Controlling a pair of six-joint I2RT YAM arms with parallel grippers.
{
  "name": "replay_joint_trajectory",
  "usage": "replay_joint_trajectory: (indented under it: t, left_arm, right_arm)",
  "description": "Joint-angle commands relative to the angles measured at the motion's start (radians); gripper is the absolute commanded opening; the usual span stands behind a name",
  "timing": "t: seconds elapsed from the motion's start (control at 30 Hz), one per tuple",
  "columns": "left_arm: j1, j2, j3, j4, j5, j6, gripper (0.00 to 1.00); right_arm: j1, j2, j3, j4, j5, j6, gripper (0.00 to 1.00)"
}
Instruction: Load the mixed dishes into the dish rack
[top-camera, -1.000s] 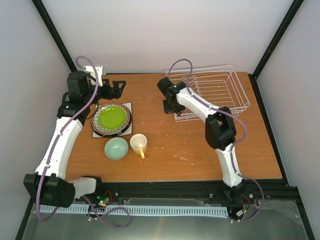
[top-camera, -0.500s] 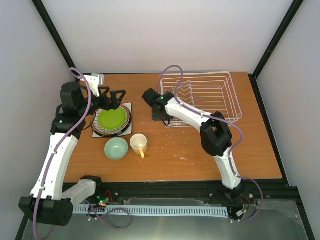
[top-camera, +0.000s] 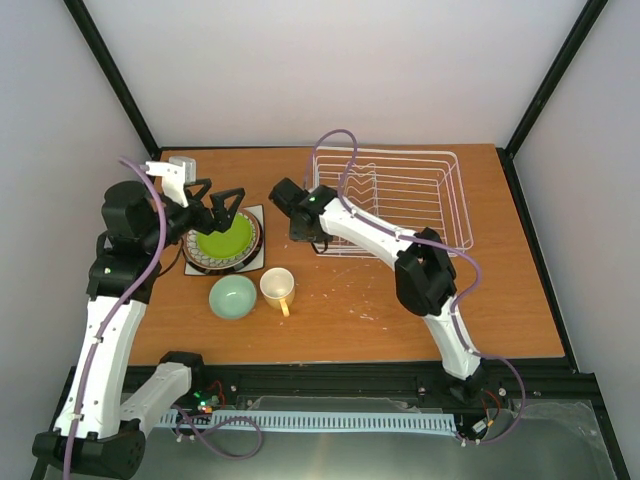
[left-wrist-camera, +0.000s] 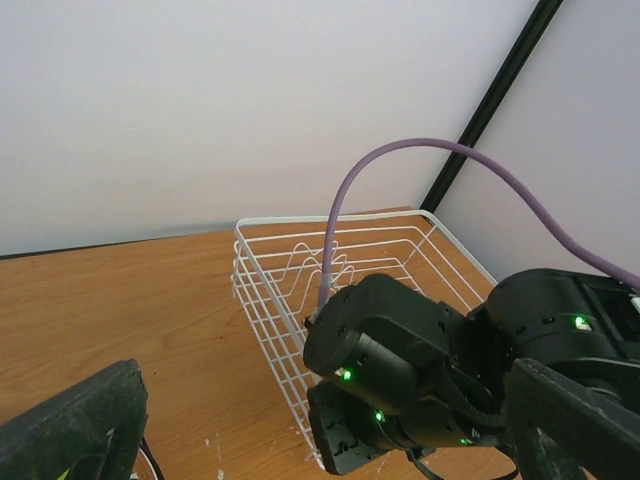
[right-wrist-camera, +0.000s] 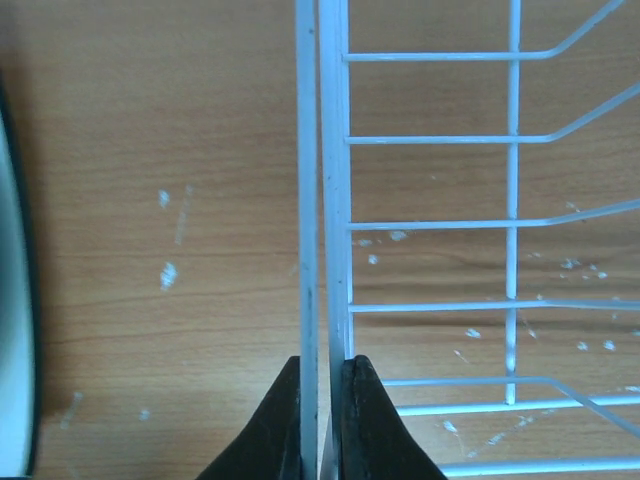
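Note:
There is a bare gap of tabletop between rack (top-camera: 400, 153) and stack, so my right gripper should pull the rack's wire side toward the stack and slightly back, then let go.
The white wire dish rack (top-camera: 400, 153) stands at the back middle-right. My right gripper (top-camera: 311, 228) is shut on its left wire wall, which shows between the black fingertips in the right wrist view (right-wrist-camera: 322, 395). The lime-green plate (top-camera: 224, 237) tops a stack with a petal-patterned rim (top-camera: 202, 262) on the white square plate (top-camera: 256, 262). My left gripper (top-camera: 214, 203) hangs open and empty above the stack's far edge. The mint bowl (top-camera: 232, 297) and the yellow mug (top-camera: 277, 287) stand in front of the stack. The dark-rimmed cream plate is not clearly separable in the stack.
The left wrist view shows the rack (left-wrist-camera: 290, 262) with the right arm's black wrist (left-wrist-camera: 400, 365) on its near wall. A plate edge (right-wrist-camera: 8, 300) lies at the left of the right wrist view. Black frame posts stand at the back corners.
My right gripper has dragged the rack leftward, closer to the plate stack. My left arm has drawn slightly toward the front and raised its open gripper over the stack.

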Motion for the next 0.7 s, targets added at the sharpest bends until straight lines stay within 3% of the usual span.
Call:
replay_joint_trajectory:
  t: [0.0, 0.67]
  left_arm:
    - [0.005, -0.012, 0.012, -0.016, 0.0, -0.014, 0.97]
    - [0.005, -0.087, -0.006, -0.041, -0.06, 0.006, 0.98]
  right_arm:
    - [0.013, 0.017, 0.126, 0.24, -0.149, 0.185, 0.03]
    - [0.12, 0.116, 0.175, 0.202, -0.189, 0.187, 0.03]
